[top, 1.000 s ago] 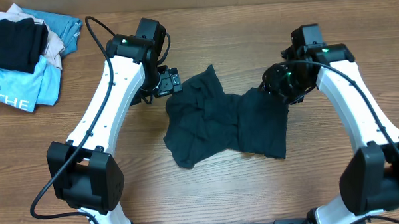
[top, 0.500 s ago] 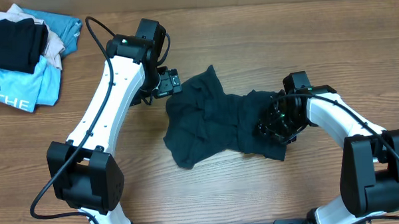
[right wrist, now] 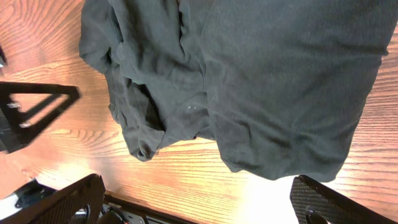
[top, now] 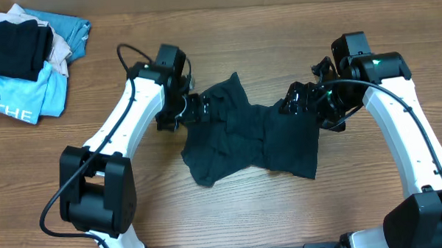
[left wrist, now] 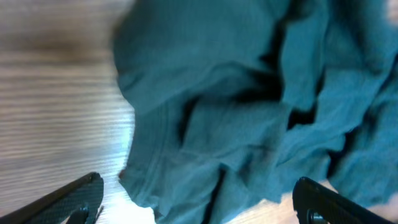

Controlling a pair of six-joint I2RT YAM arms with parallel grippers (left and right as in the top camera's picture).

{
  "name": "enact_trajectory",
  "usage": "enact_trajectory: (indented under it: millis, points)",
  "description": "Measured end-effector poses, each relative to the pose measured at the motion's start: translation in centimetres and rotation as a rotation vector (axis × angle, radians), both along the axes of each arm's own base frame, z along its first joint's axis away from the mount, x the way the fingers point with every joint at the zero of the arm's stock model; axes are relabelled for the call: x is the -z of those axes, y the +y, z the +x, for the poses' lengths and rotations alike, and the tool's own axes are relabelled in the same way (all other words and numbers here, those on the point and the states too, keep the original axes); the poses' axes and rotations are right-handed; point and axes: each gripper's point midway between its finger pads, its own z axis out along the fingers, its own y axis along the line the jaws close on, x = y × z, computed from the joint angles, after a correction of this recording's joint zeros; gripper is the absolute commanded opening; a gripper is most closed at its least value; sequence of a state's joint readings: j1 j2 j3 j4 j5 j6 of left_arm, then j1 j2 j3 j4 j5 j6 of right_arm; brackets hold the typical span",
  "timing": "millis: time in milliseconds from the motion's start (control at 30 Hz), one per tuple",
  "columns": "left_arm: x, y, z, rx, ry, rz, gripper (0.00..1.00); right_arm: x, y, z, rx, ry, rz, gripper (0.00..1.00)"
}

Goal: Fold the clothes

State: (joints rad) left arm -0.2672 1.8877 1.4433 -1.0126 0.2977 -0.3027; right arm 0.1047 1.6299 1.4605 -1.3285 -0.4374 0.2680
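My left gripper will lower past the garment's edge onto the crumpled fold [top: 223, 116] [left wrist: 239, 127], since the fold lies below it and to its right in the overhead view.
The dark navy-teal garment [top: 247, 134] lies crumpled and wrinkled in the middle of the wooden table, no lettering showing. My left gripper [top: 193, 109] is open at the garment's upper left edge; in the left wrist view the teal cloth [left wrist: 249, 106] fills the space between the spread fingers [left wrist: 199, 202]. My right gripper [top: 301, 106] is open just above the garment's upper right part. The right wrist view shows the cloth [right wrist: 261, 81] below, with both fingers [right wrist: 199, 202] wide apart and empty.
A pile of other clothes sits at the far left corner: a light-blue shirt printed "THE" [top: 21, 98], a black folded garment [top: 12, 46] and pale pieces. Bare wood surrounds the garment. The table's front edge [right wrist: 155, 214] shows in the right wrist view.
My right arm dipped down to the garment's right part half a second ago and has now lifted back up. My left gripper has moved right and lower onto the garment's left edge.
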Motion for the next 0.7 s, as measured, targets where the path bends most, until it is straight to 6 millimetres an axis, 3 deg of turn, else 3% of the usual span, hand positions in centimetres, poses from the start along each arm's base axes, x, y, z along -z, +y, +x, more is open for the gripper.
enact_trajectory:
  millis: [67, 233, 367, 433, 700]
  points:
    - [1.4, 0.0, -0.2, 0.000, 0.003, -0.068, 1.00, 0.0, 0.0, -0.1, -0.003, 0.001, -0.001, 1.00]
    - [2.4, 3.1, -0.2, -0.036, 0.022, -0.084, 1.00, 0.0, 0.0, 0.0, -0.006, -0.001, -0.001, 1.00]
    - [4.4, 3.4, -1.0, -0.022, 0.049, -0.080, 1.00, 0.0, 0.0, 0.0, -0.006, -0.005, 0.002, 1.00]
    - [6.0, 3.2, -1.3, -0.010, 0.083, -0.089, 1.00, 0.0, 0.1, 0.1, -0.006, -0.006, 0.003, 1.00]
    - [5.9, -0.3, -0.1, 0.038, 0.102, -0.311, 1.00, -0.1, 0.1, 0.7, -0.007, -0.034, 0.007, 1.00]
